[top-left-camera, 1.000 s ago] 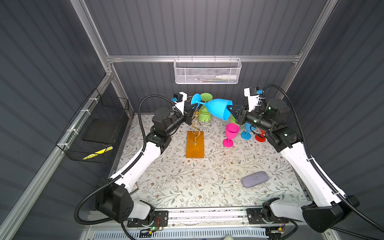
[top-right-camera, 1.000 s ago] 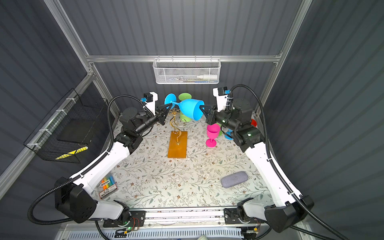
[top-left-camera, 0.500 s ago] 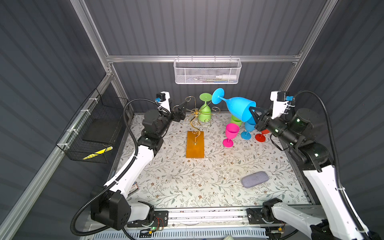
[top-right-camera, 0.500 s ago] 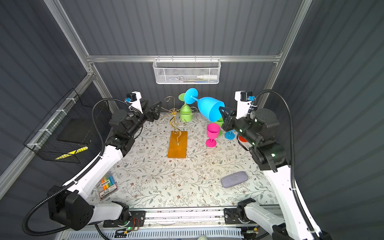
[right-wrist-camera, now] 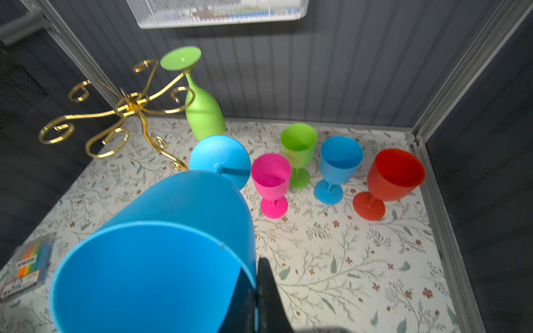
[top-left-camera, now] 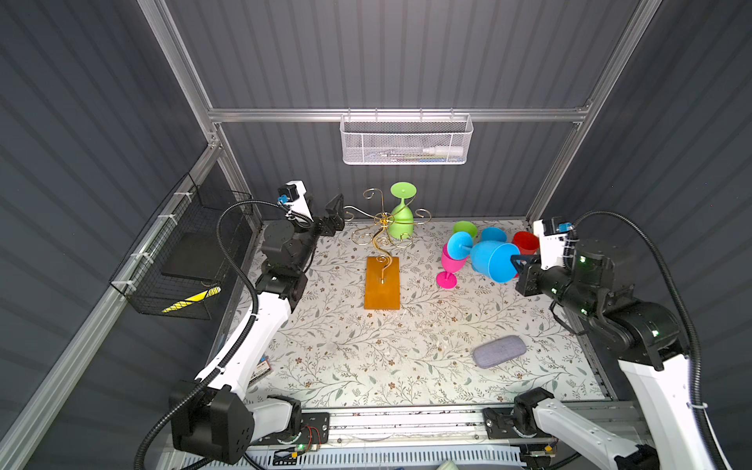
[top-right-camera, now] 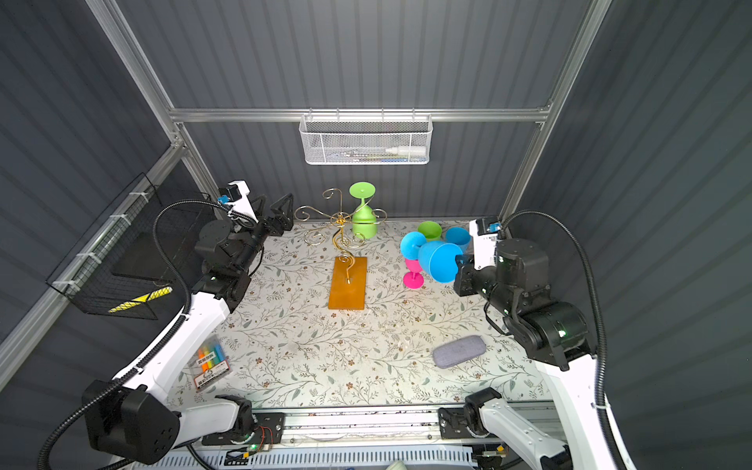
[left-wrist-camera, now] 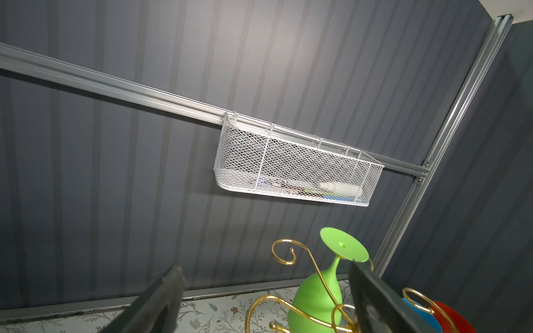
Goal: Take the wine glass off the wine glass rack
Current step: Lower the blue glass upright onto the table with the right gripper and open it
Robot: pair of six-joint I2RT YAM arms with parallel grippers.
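The right gripper lowers to the bare tabletop below next, between amber base and pink glass, and turns the tilted glass upright to release its rim.
The wine glass rack [top-left-camera: 382, 228] [top-right-camera: 344, 228], gold wire on an amber base [top-left-camera: 381, 285], stands at the back middle. A green wine glass [top-left-camera: 401, 219] [left-wrist-camera: 315, 299] [right-wrist-camera: 203, 112] hangs upside down on one arm. My right gripper [top-left-camera: 517, 260] [top-right-camera: 460, 262] [right-wrist-camera: 255, 288] is shut on the rim of a blue wine glass [top-left-camera: 488, 260] [top-right-camera: 437, 260] [right-wrist-camera: 161, 253]. That glass is tilted on its side in the air, right of the rack, foot over the pink glass. My left gripper [top-left-camera: 330, 213] [top-right-camera: 273, 209] [left-wrist-camera: 264, 268] is open and empty, left of the rack.
Pink [top-left-camera: 449, 264], green [top-left-camera: 465, 228], blue [top-left-camera: 493, 235] and red [top-left-camera: 525, 242] glasses stand at the back right. A grey case [top-left-camera: 499, 352] lies front right, a marker pack [top-right-camera: 209, 362] front left. White mesh basket [top-left-camera: 405, 140] on the back wall, black wire basket [top-left-camera: 183, 260] on the left wall.
My left gripper opened, let go of the blue glass's foot end and drew back left. My right arm carried the blue glass right and down, away from the rack.
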